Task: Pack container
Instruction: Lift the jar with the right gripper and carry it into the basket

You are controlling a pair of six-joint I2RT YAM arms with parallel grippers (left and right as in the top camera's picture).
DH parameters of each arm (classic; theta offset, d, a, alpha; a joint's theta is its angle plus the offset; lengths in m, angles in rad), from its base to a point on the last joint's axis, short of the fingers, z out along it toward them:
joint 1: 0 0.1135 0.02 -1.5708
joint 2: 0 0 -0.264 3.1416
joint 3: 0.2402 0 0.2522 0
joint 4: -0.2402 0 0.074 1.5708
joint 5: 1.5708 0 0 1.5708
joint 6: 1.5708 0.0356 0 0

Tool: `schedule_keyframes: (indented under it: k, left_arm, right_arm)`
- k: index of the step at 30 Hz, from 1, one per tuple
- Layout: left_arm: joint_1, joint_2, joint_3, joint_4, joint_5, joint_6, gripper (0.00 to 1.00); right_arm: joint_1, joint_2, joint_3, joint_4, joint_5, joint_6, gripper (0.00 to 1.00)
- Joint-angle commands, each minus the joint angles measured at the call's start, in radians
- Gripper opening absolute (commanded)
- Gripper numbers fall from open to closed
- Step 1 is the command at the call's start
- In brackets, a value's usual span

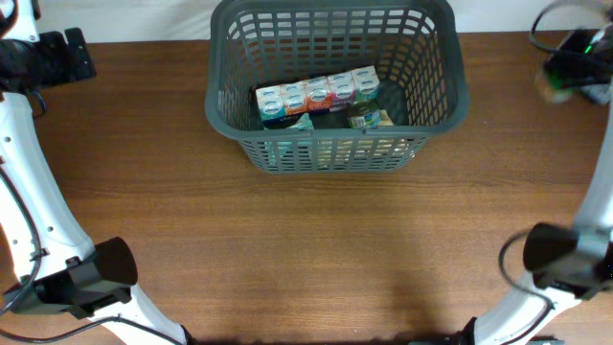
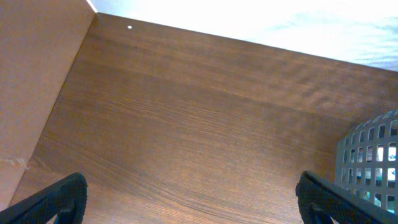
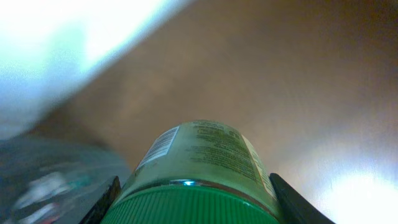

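Next, my right gripper swings to the left in the overhead view and brings the jar down by the cartons, since the basket has free room there.
The container [image 1: 335, 144], a large dark grey slotted basket, stands at the back middle of the table. It holds a row of small cartons [image 1: 316, 93] and a can [image 1: 364, 117]. A corner of the basket shows in the left wrist view [image 2: 373, 162]. My left gripper [image 2: 193, 199] is open and empty above bare table at the far left [image 1: 67, 53]. My right gripper [image 3: 193, 199] is shut on a jar with a green lid [image 3: 199, 168], held at the far right [image 1: 565, 62], blurred in the overhead view.
The wooden table [image 1: 306, 249] spreads in front of the basket. Both arm bases sit at the front corners, left [image 1: 86, 278] and right [image 1: 556, 259]. A blurred grey shape [image 3: 56, 174] shows at the lower left of the right wrist view.
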Motion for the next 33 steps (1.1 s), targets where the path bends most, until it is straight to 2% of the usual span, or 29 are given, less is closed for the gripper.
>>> schedule_keyframes:
  k: [1, 7, 15, 28, 29, 30, 32, 33]
  left_arm:
    - [0.005, 0.005, -0.004, -0.001, 0.004, -0.010, 0.99]
    - [0.005, 0.005, -0.004, -0.001, 0.004, -0.010, 0.99]
    - [0.005, 0.005, -0.004, -0.001, 0.004, -0.010, 0.99]
    - [0.005, 0.005, -0.004, -0.001, 0.004, -0.010, 0.99]
    - [0.005, 0.005, -0.004, -0.001, 0.004, -0.010, 0.99]
    - [0.005, 0.005, -0.004, -0.001, 0.004, -0.010, 0.99]
    - [0.005, 0.005, -0.004, -0.001, 0.004, -0.010, 0.99]
    - [0.005, 0.004, -0.004, -0.001, 0.004, -0.010, 0.99]
  right_arm:
    - [0.110, -0.091, 0.145, 0.001, -0.136, -0.226, 0.04]
    - [0.350, -0.098, 0.192, -0.005, -0.206, -0.418, 0.04]
    - [0.592, 0.031, 0.065, 0.021, -0.186, -0.482, 0.04]
    - [0.673, 0.282, -0.249, 0.168, -0.191, -0.478, 0.04]
    - [0.679, 0.296, -0.269, 0.179, -0.191, -0.478, 0.08]
    - [0.681, 0.308, -0.285, 0.190, -0.190, -0.478, 0.17]
    - [0.683, 0.322, -0.293, 0.200, -0.190, -0.478, 0.43]
    - [0.683, 0.325, -0.293, 0.201, -0.190, -0.478, 0.46]
